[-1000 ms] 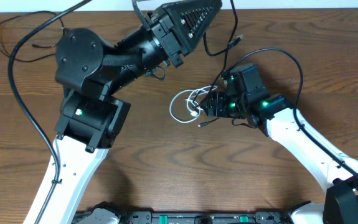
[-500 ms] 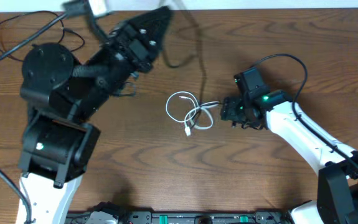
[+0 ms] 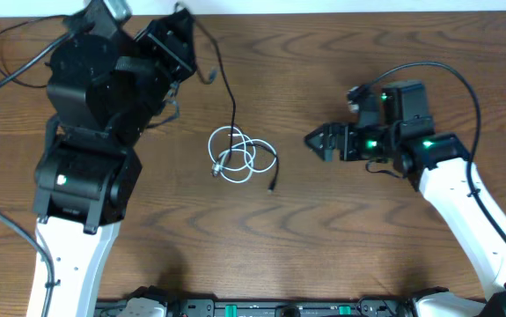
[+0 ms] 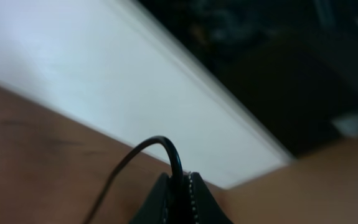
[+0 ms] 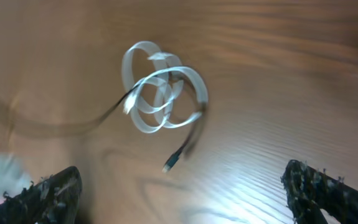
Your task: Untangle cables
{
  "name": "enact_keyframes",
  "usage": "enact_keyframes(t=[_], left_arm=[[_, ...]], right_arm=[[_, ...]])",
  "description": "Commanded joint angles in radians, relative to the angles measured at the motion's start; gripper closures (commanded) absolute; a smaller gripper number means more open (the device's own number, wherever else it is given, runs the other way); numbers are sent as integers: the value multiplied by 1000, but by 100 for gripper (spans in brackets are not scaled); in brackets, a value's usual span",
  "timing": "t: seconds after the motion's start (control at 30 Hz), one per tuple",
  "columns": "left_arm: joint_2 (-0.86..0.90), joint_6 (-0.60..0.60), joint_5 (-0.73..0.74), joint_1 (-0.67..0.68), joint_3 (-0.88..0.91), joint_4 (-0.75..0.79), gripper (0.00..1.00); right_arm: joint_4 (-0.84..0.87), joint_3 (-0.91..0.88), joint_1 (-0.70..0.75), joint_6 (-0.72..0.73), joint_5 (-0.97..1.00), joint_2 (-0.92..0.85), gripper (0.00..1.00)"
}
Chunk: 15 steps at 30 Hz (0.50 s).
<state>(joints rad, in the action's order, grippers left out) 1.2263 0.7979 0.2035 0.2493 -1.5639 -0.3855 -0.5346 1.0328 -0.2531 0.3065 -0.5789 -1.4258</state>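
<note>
I need to move my right gripper to the left in the overhead view next and grip the black cable's raised part (image 3: 232,104) (image 5: 90,124), because it is clear of the white loops.
A small bundle of white cable (image 3: 235,158) loops lies mid-table, also seen in the right wrist view (image 5: 160,93). A black cable (image 3: 228,92) runs from the bundle up to my left gripper (image 3: 180,18), raised at the far left edge. In the left wrist view my left gripper (image 4: 180,190) is shut on this black cable (image 4: 166,144). A black cable end with a plug (image 3: 273,185) lies free to the right of the loops (image 5: 171,163). My right gripper (image 3: 316,141) is open and empty, apart from the bundle on its left, with its jaws wide (image 5: 182,190).
The thicker black wires of the left arm (image 3: 15,53) loop over the far left corner. The white wall edge (image 3: 323,7) runs along the table's far side. The right arm's wire (image 3: 451,75) arcs above its wrist.
My left arm swung left, drawing the black cable and the bundle leftward. My right gripper let go of the bundle, opened and drew back to the right.
</note>
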Motion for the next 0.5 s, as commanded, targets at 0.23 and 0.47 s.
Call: enact_keyframes(t=[0.23, 0.47], left_arm=[[8, 303, 234, 5, -9, 149, 92], [8, 359, 234, 45, -9, 154, 93]], right_arm=[[345, 1, -271, -47, -153, -11, 1], [519, 1, -312, 101, 48, -16, 1]])
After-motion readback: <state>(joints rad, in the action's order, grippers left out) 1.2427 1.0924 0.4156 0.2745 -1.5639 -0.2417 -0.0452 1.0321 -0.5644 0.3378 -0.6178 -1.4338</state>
